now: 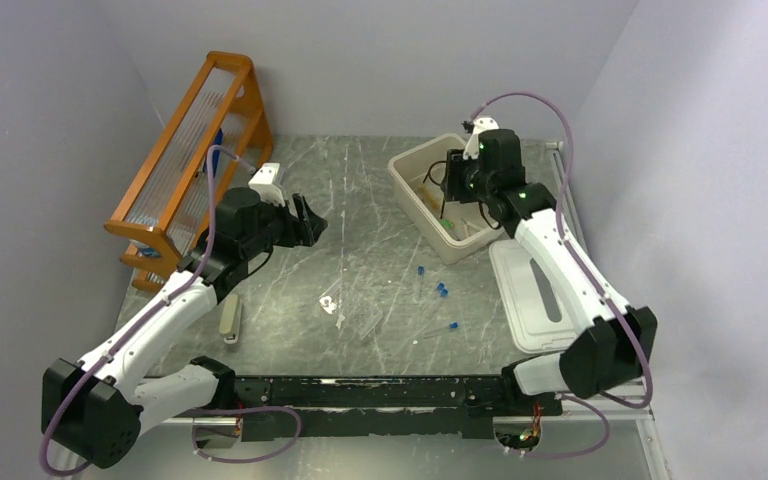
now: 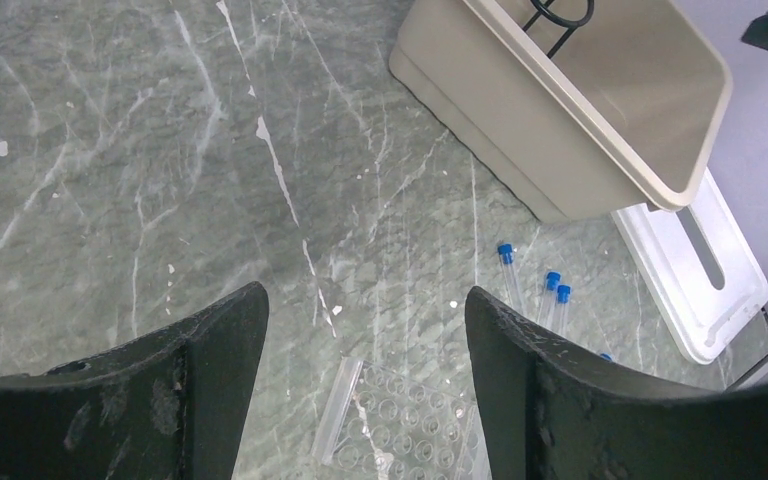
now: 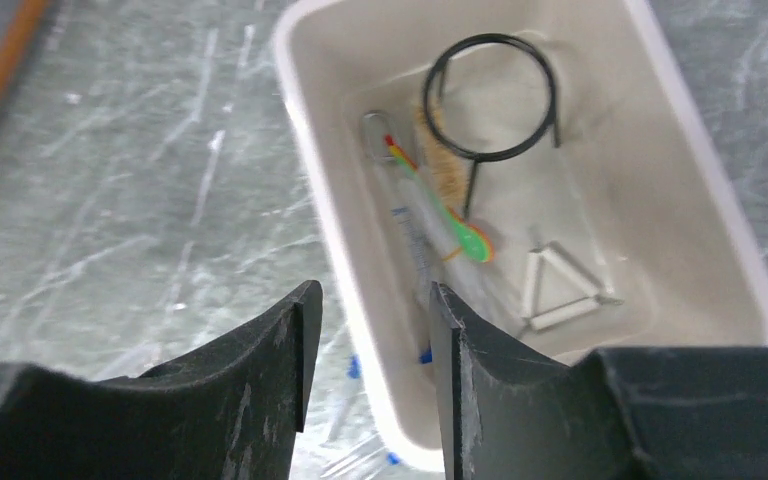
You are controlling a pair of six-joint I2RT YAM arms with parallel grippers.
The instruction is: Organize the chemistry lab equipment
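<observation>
I will lower my right gripper back and to the left in the top view, onto the tube's body (image 1: 421, 281) (image 3: 345, 397), as the blue-capped tube lies loose below it that way.
The black wire ring (image 3: 490, 95), green-handled tool (image 3: 440, 210) and white triangle (image 3: 560, 285) lie inside the beige bin (image 3: 700, 170), along with a clear tube. My right gripper (image 3: 365, 300) hangs open and empty above the bin's left wall (image 1: 415, 200). Several blue-capped clear tubes (image 1: 442, 290) lie loose on the table, and they show in the left wrist view (image 2: 505, 265). A small patch of glare shows mid-table. My left gripper (image 1: 305, 222) is open and empty above the table (image 2: 365, 300), with a clear well plate (image 2: 420, 420) beyond its tips.
The orange wooden rack (image 1: 195, 150) stands at the back left. The bin's white lid (image 1: 535, 295) lies flat at the right, also in the left wrist view (image 2: 695, 270). A pale oblong item (image 1: 230, 322) lies near the left arm.
</observation>
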